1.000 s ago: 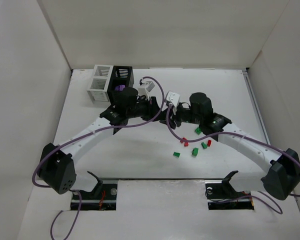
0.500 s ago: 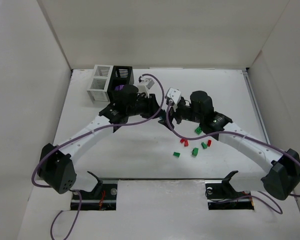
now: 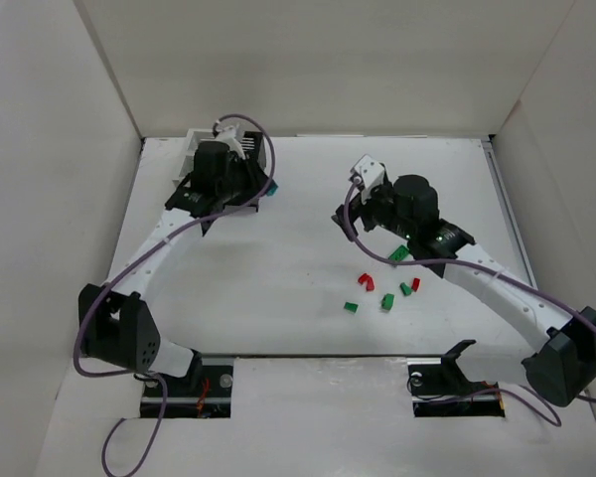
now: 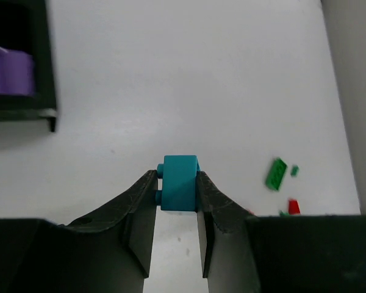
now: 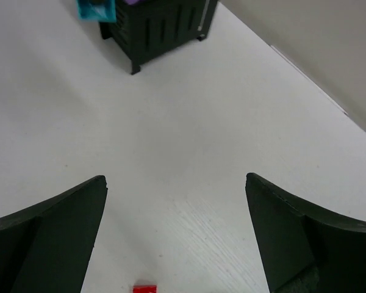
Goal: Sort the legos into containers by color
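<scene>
My left gripper has the teal lego (image 3: 272, 187) and will move it outward next, over the far end of the black box, turning toward the box's back side. Then it will open.
My left gripper (image 4: 178, 180) is shut on a teal lego (image 4: 179, 189), held above the table. In the top view it hangs just right of the containers (image 3: 191, 151) at the back left, with the teal lego (image 3: 272, 187) at its tip. The arm covers most of the white box. The black box (image 4: 18, 61) holds a purple lego (image 4: 9, 70). My right gripper (image 5: 175, 178) is open wide and holds nothing. It hovers over bare table at mid-right (image 3: 344, 215), facing the black box (image 5: 158, 27). Green legos (image 3: 387, 300) and red legos (image 3: 366, 281) lie in front of it.
White walls close in the table on three sides. The loose legos are scattered between my right arm and the near edge. The red ones lie well in front of my right fingers. Green pieces (image 4: 276, 173) show in the left wrist view.
The two grippers were close together at mid-table. Now my left arm has swung back-left to the containers with the teal lego, and my right gripper has opened wide and drawn away.
</scene>
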Controlling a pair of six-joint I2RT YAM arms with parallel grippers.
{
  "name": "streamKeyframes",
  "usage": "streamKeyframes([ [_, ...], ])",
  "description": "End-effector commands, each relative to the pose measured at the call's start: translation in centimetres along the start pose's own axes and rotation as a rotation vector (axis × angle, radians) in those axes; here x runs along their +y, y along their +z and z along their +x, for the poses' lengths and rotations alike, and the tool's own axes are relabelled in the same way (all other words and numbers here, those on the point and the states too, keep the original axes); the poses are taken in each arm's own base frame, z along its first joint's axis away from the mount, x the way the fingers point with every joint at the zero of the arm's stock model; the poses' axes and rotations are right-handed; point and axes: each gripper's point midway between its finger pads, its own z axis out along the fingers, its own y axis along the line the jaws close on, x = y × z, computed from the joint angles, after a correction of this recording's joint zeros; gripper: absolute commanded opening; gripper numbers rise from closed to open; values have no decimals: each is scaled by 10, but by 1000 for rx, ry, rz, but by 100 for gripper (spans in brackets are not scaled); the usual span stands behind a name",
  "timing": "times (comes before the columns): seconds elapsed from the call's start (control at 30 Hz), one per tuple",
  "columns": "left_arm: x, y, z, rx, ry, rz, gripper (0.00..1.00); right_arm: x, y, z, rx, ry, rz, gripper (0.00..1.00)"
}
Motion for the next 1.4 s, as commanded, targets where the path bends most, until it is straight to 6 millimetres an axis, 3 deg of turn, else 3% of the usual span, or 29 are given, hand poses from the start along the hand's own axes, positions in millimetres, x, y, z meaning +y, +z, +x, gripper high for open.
streamKeyframes([
  [0.0, 43, 6, -68, -164, -13, -165, 0, -43, -8, -8, -28, 93, 166, 100],
  [0.03, 52, 5, -94, -231, -6, -228, 0, -48, -9, -6, -25, 111, 186, 100],
  [0.07, 59, 11, -100, -240, 0, -264, 0, -57, -11, 1, -13, 128, 209, 100],
  [0.1, 79, 29, -100, -215, 16, -308, 0, -60, -12, 7, -2, 142, 219, 100],
  [0.13, 79, 29, -128, -263, 27, -308, 0, -66, -13, 9, 0, 157, 242, 100],
  [0.2, 91, 44, -144, -273, 18, -326, 0, -77, -17, 17, 17, 165, 280, 100],
  [0.23, 114, 63, -144, -256, 4, -355, 0, -79, -17, 18, 19, 177, 296, 100],
  [0.27, 107, 67, -164, -293, 21, -340, 0, -85, -20, 24, 32, 183, 320, 100],
  [0.3, 115, 72, -171, -300, 26, -349, 0, -88, -21, 25, 32, 196, 329, 100],
  [0.33, 128, 94, -164, -271, 21, -362, 0, -96, -24, 28, 36, 200, 357, 100],
  [0.37, 124, 93, -185, -301, 23, -348, 0, -96, -21, 31, 45, 211, 356, 100],
  [0.43, 126, 103, -191, -304, 34, -348, 0, -106, -25, 35, 50, 218, 388, 100],
  [0.63, 140, 135, -200, -357, 44, -338, 0, -114, -22, 48, 73, 275, 403, 100],
  [0.73, 150, 154, -191, -331, 41, -336, 0, -115, -21, 57, 92, 291, 409, 100],
  [0.9, 154, 163, -186, -323, 32, -328, 6, -115, -24, 64, 100, 304, 417, 100],
  [0.97, 154, 163, -186, -323, 32, -328, 22, -114, -26, 60, 88, 302, 410, 100],
  [1.03, 159, 164, -180, -309, 27, -345, 27, -112, -25, 64, 95, 313, 409, 100],
  [1.1, 162, 165, -174, -292, 24, -352, 39, -114, -29, 65, 96, 312, 427, 100],
  [1.17, 155, 157, -180, -306, 27, -346, 46, -116, -32, 67, 93, 327, 437, 100],
  [1.2, 157, 159, -173, -286, 25, -341, 52, -117, -35, 64, 83, 338, 451, 100],
  [1.37, 150, 145, -174, -282, 24, -343, 68, -129, -44, 81, 110, 430, 510, 100],
])
